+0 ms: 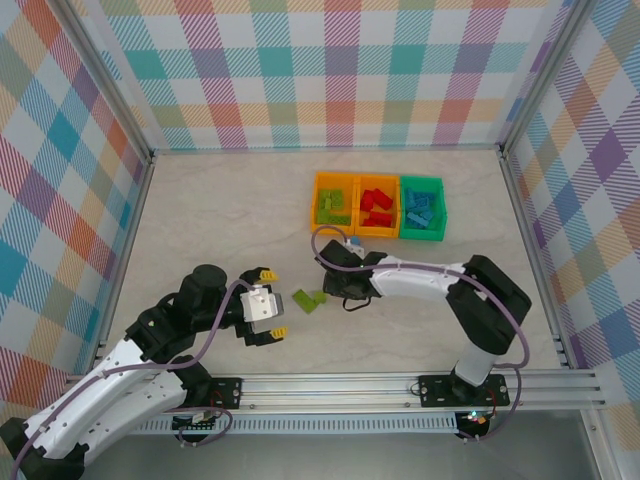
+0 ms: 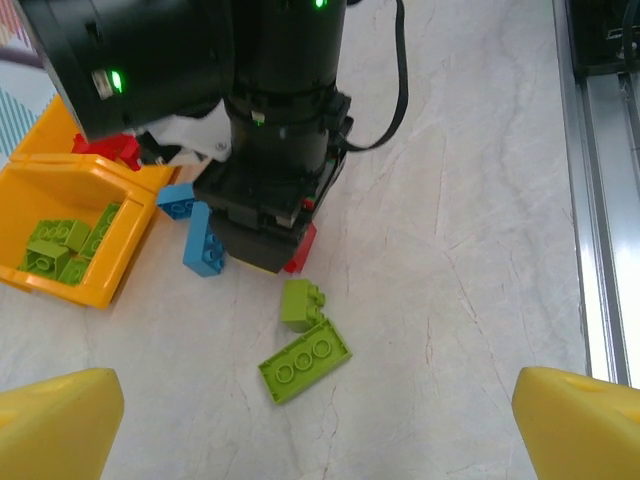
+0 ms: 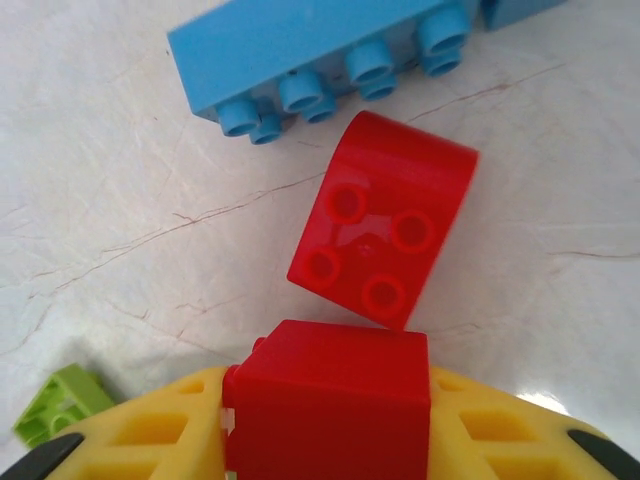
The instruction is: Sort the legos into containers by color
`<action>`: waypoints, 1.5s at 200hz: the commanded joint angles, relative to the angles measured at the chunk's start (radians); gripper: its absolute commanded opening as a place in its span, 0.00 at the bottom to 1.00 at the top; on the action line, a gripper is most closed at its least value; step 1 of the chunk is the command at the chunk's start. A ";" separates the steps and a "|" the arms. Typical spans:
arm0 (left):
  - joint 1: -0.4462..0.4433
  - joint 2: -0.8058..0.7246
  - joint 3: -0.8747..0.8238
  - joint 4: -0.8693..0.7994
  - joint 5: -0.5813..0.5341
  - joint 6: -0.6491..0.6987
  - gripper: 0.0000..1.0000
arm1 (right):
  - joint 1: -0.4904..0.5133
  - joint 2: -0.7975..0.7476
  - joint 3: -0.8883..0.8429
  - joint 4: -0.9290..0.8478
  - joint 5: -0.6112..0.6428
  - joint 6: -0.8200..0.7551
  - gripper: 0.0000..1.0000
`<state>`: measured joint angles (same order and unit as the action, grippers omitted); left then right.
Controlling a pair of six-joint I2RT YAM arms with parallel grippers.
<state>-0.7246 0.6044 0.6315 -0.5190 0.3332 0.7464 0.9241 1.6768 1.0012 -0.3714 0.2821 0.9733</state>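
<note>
I will lift my right gripper and carry its red lego outward over the middle orange bin (image 1: 377,207) to let it go, because that bin already holds the red legos.
My right gripper (image 3: 328,440) is down at the table, its yellow fingers (image 3: 160,430) shut on a red lego (image 3: 330,380). Just ahead of it a second red lego (image 3: 380,230) lies on the table, with a light blue lego (image 3: 320,60) beyond. In the top view the right gripper (image 1: 345,285) sits just below the containers (image 1: 378,180). My left gripper (image 1: 272,302) hovers open left of two lime green legos (image 1: 308,300). In the left wrist view these green legos (image 2: 303,362) lie ahead of the open left gripper (image 2: 318,430).
The left orange bin (image 1: 318,205) holds green legos, the middle orange bin (image 1: 377,180) red ones, the green bin (image 1: 422,181) blue ones. Two blue legos (image 2: 203,240) lie beside the orange bin's corner (image 2: 100,290). Metal rails run along the near edge (image 1: 400,385).
</note>
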 commanded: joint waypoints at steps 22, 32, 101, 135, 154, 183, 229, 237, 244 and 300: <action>0.000 -0.027 -0.032 0.088 0.079 -0.010 1.00 | -0.023 -0.238 0.007 -0.057 0.097 -0.112 0.30; 0.006 -0.038 -0.044 0.121 0.083 -0.019 1.00 | -0.064 -0.269 0.013 -0.057 0.100 -0.154 0.30; 0.052 -0.011 -0.040 0.295 -0.074 -0.261 1.00 | -0.488 -0.044 0.228 0.081 -0.127 -0.420 0.29; 0.062 0.027 -0.024 0.284 -0.123 -0.294 1.00 | -0.562 0.127 0.366 0.151 -0.161 -0.418 0.31; 0.065 0.032 -0.024 0.279 -0.131 -0.302 1.00 | -0.585 0.188 0.446 0.112 -0.162 -0.416 0.52; 0.067 0.032 -0.026 0.280 -0.134 -0.305 1.00 | -0.590 0.172 0.472 0.100 -0.178 -0.446 0.70; 0.071 0.034 -0.024 0.279 -0.116 -0.296 1.00 | -0.577 -0.032 0.306 0.117 -0.261 -0.498 0.75; 0.073 0.035 -0.024 0.278 -0.111 -0.292 1.00 | -0.563 -0.084 0.250 0.128 -0.277 -0.516 0.74; 0.074 0.034 -0.024 0.276 -0.106 -0.286 1.00 | -0.545 -0.132 0.196 0.135 -0.286 -0.539 0.73; 0.087 0.049 -0.024 0.274 -0.069 -0.255 1.00 | -0.271 -0.262 0.023 0.010 -0.190 -0.619 0.72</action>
<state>-0.6559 0.6464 0.5804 -0.2588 0.2295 0.4690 0.5587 1.3869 1.0367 -0.2821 0.0483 0.4004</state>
